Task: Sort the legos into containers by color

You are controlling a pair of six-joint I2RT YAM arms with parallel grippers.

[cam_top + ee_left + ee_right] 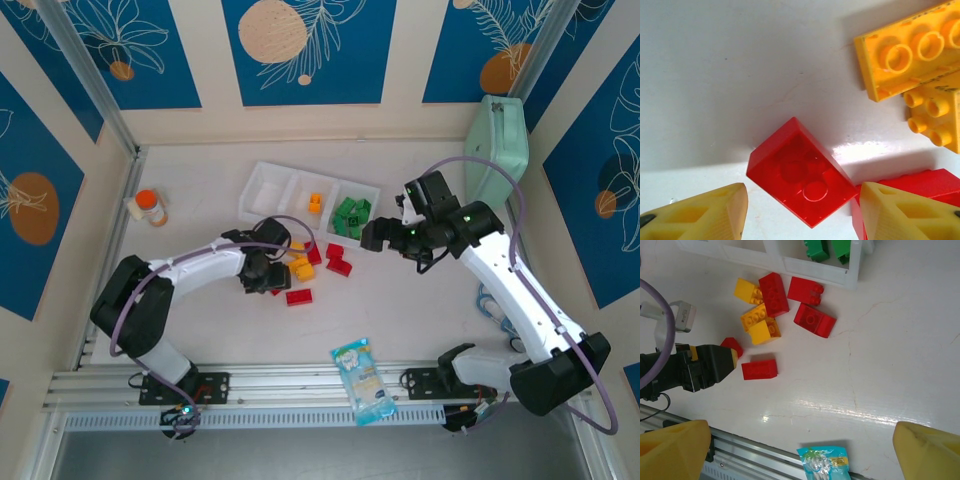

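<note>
The small red lego (276, 292) (801, 173) lies just below my left gripper, between its spread fingers. My left gripper lowers them around the lego's sides and closes on it next.
My left gripper (268, 276) is open and low over the table. A small red lego (802, 172) lies studs-down between its yellow fingers (705, 215), touching neither. Beside it are yellow legos (905, 52) and another red one (925, 182). More red legos (299, 296) (338, 260) and yellow ones (300, 267) lie loose in front of the white tray (270, 185). The tray's middle compartment holds an orange lego (315, 203), its right one green legos (352, 213). My right gripper (375, 235) hovers open and empty right of the pile, fingers (672, 450) spread wide.
An orange-capped bottle (150, 207) stands at the far left. A mint-green case (503, 150) leans at the back right. A blue-and-white snack packet (365, 380) lies across the aluminium rail (280, 385) at the near edge.
</note>
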